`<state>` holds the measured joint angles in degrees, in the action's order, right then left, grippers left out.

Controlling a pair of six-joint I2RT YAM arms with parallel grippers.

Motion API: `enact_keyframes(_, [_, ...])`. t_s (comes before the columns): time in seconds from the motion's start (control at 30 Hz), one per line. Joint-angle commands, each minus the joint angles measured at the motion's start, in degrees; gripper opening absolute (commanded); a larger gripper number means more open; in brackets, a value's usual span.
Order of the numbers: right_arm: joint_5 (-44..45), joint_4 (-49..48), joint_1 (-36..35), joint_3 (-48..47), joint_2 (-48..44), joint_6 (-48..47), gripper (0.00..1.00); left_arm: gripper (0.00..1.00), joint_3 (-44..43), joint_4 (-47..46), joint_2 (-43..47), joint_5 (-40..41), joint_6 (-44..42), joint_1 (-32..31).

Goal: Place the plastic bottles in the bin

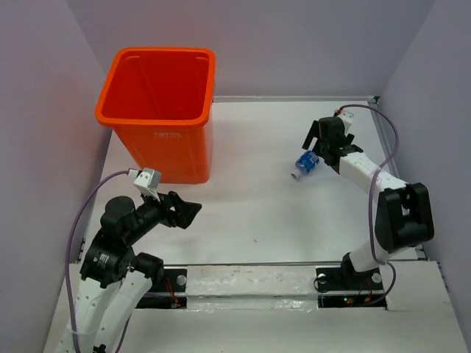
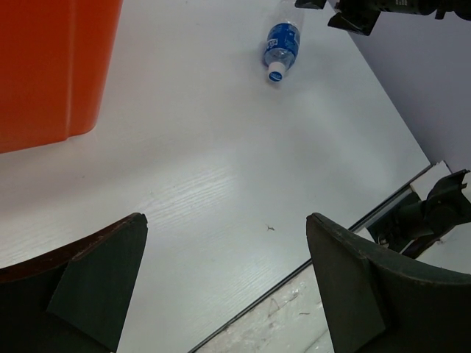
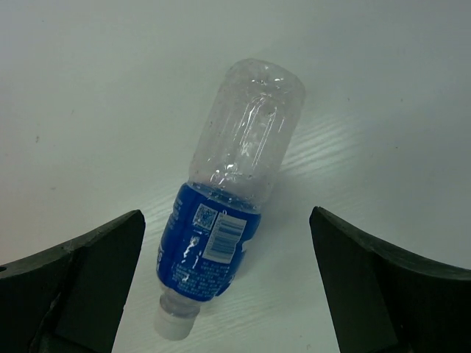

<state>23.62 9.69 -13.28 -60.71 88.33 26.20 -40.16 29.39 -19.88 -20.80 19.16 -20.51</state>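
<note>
The robot's right gripper will next go down with its open fingers around the edge of the clear plastic bottle's label by the clear part and close, since the bottle lies below, between the fingers.
One clear plastic bottle with a blue label and white cap [image 1: 306,166] lies on its side on the white table, right of centre. It also shows in the left wrist view [image 2: 282,45]. In the right wrist view the bottle [image 3: 228,213] lies between my open fingers, cap toward the camera. My right gripper [image 1: 318,151] [image 3: 226,212] hovers open just over it, not touching. The tall orange bin [image 1: 158,110] stands at the back left, its wall also in the left wrist view [image 2: 51,66]. My left gripper [image 1: 188,211] [image 2: 224,218] is open and empty, raised near the bin's front. No other bottles show.
Grey walls close in the table on the left, back and right. The table's near edge [image 2: 309,265] runs under my left arm, with the arm bases and a taped strip [image 1: 250,279] beyond it. A small speck [image 2: 270,228] marks the tabletop.
</note>
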Motion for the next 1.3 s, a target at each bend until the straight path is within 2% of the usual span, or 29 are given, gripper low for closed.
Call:
enact_keyframes(0.0, [-1.8,-2.5,2.5,-4.7,5.8,2.5,1.0,0.99,0.1,-3.1,0.3,-2.8,-1.5,0.1])
enact_keyframes(0.13, [-4.6,-2.9,3.9,-5.9,12.9,4.7,0.98,0.99,0.4,-3.9,0.2,-3.4,-1.7,0.2])
enact_keyframes(0.2, [-5.4,-3.4,3.9,-5.9,15.5,6.3,0.92,0.99,0.4,-4.1,-0.5,-3.6,-1.9,0.1])
enact_keyframes(0.23, [-6.2,-4.6,3.9,-5.5,15.6,7.5,0.73,0.99,0.4,-4.1,-0.8,-3.8,-2.0,0.1])
enact_keyframes(0.3, [-8.7,-11.1,3.9,-3.2,12.1,8.3,0.55,0.99,0.4,-4.0,-1.4,-3.8,-2.0,0.1])
enact_keyframes(0.33, [-9.1,-13.7,3.9,-0.1,10.0,8.5,0.51,0.99,0.4,-4.0,-1.6,-3.8,-2.1,0.1])
enact_keyframes(0.43, [-10.5,-16.5,3.9,1.6,1.6,6.0,0.45,0.99,0.5,-4.0,-1.5,-4.0,-2.2,0.1])
enact_keyframes(0.5, [-11.0,-16.2,2.7,1.2,-3.4,4.1,0.44,0.99,0.6,-4.2,-1.3,-4.0,-2.2,0.1])
enact_keyframes(0.6, [-13.8,-14.1,-1.6,-1.9,-16.0,1.0,0.44,0.99,0.6,-4.4,-1.4,-4.4,-2.4,0.4])
enact_keyframes(0.7, [-15.0,-14.6,-9.3,-8.8,-20.6,-3.1,0.44,0.99,0.6,-4.5,-1.9,-5.5,-2.7,1.1])
enact_keyframes(0.8, [-18.2,-20.2,-15.8,-16.4,-21.5,-5.8,0.44,0.99,0.7,-4.4,-2.3,-5.6,-2.9,1.6])
enact_keyframes(0.87, [-19.6,-24.6,-18.5,-20.0,-18.8,-7.7,0.43,0.99,0.7,-4.3,-2.3,-5.4,-2.7,1.8])
enact_keyframes(0.93, [-21.5,-27.5,-21.6,-28.0,-12.8,-8.7,0.43,0.99,0.8,-4.3,-2.3,-5.4,-2.8,2.0])
enact_keyframes(0.97, [-23.0,-28.1,-22.2,-31.2,-12.7,-8.7,0.43,0.99,0.8,-4.3,-2.3,-5.4,-2.8,2.1])
enact_keyframes(1.07, [-27.8,-33.8,-25.6,-41.7,-3.2,-9.6,0.43,0.99,0.8,-4.3,-2.3,-5.4,-2.7,2.5])
enact_keyframes(1.1, [-29.4,-34.7,-27.2,-44.9,2.5,-9.8,0.43,0.99,0.9,-4.4,-2.3,-5.5,-2.7,2.9])
enact_keyframes(1.13, [-30.3,-34.8,-28.0,-52.2,5.6,-10.2,0.43,0.99,0.8,-4.4,-2.3,-5.7,-2.8,3.0])
enact_keyframes(1.2, [-31.8,-34.9,-29.7,-60.1,12.1,-12.7,0.43,0.99,0.9,-4.4,-2.3,-6.0,-2.9,3.5])
enact_keyframes(1.27, [-30.7,-34.0,-32.2,-68.7,22.5,-15.6,0.42,0.99,0.9,-4.4,-2.4,-6.2,-3.0,3.7])
